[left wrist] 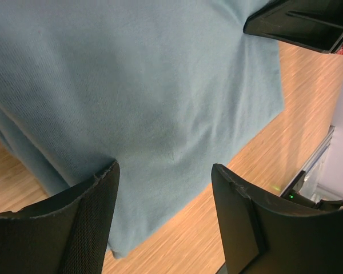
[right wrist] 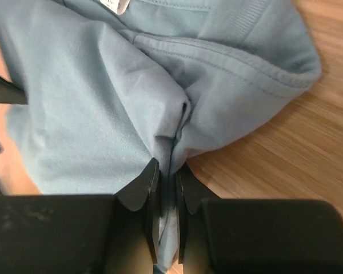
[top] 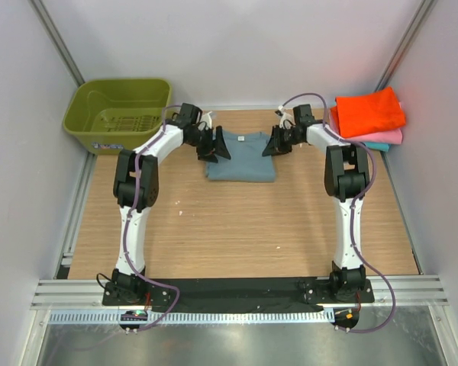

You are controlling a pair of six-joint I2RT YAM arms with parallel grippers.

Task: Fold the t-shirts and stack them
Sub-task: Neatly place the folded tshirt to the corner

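Note:
My right gripper lifts the pinched blue-grey shirt next and carries it to the right in the top view. It goes over the orange shirt, because the folded stack lies there.
The dusty blue-grey t-shirt lies folded on the wooden table between both arms; it fills the left wrist view and the right wrist view. My left gripper is open at the shirt's left edge, its fingers over the cloth and holding nothing. My right gripper is shut on a pinched fold of the shirt's right edge. A stack of folded shirts sits at the far right: orange on top, pink below, teal at the bottom.
An olive-green plastic basket stands at the far left corner. White walls close in the table on the left, back and right. The black arm bases sit on a rail at the near edge.

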